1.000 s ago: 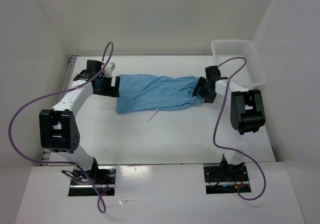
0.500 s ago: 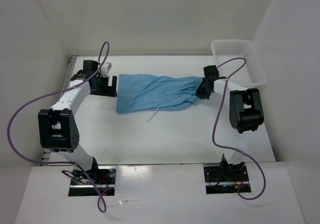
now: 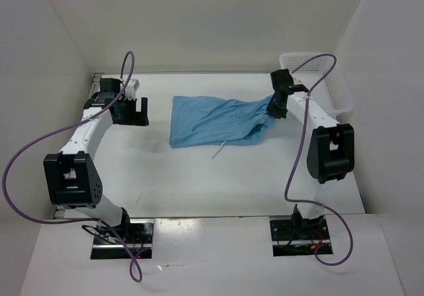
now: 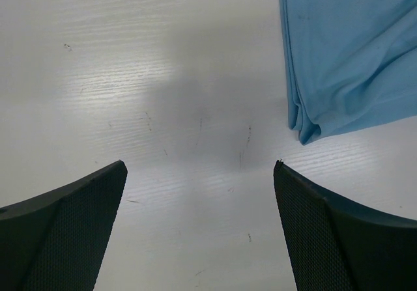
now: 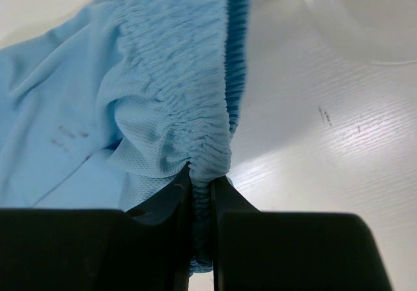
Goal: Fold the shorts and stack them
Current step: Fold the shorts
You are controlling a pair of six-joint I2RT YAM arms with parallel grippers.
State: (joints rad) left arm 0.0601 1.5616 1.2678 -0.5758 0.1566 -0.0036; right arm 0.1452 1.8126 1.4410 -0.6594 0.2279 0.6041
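My right gripper will carry the lifted waistband to the left in the top view, onto the shorts' flat leg end (image 3: 179, 116), and let go of it, because the shorts (image 3: 215, 120), already folded lengthwise, still need to be folded waistband to leg end.
The light blue shorts (image 3: 215, 120) lie spread across the far middle of the table, with a white drawstring (image 3: 220, 150) trailing from their near edge. My right gripper (image 3: 273, 108) is shut on the gathered waistband (image 5: 208, 154) at the right end and holds that end lifted off the table. My left gripper (image 3: 130, 112) stands open over bare table to the left of the shorts, apart from them. In the left wrist view the leg end of the shorts (image 4: 345, 56) lies beyond the right fingertip.
A white mesh basket (image 3: 331, 84) stands at the far right corner, just behind the right arm. White walls close in the table on the left, back and right. A purple cable loops over each arm.
The right gripper shut on the waistband and pulled it up and to the right, dragging the shorts rightward. The left gripper drew back to the left, away from the leg end.
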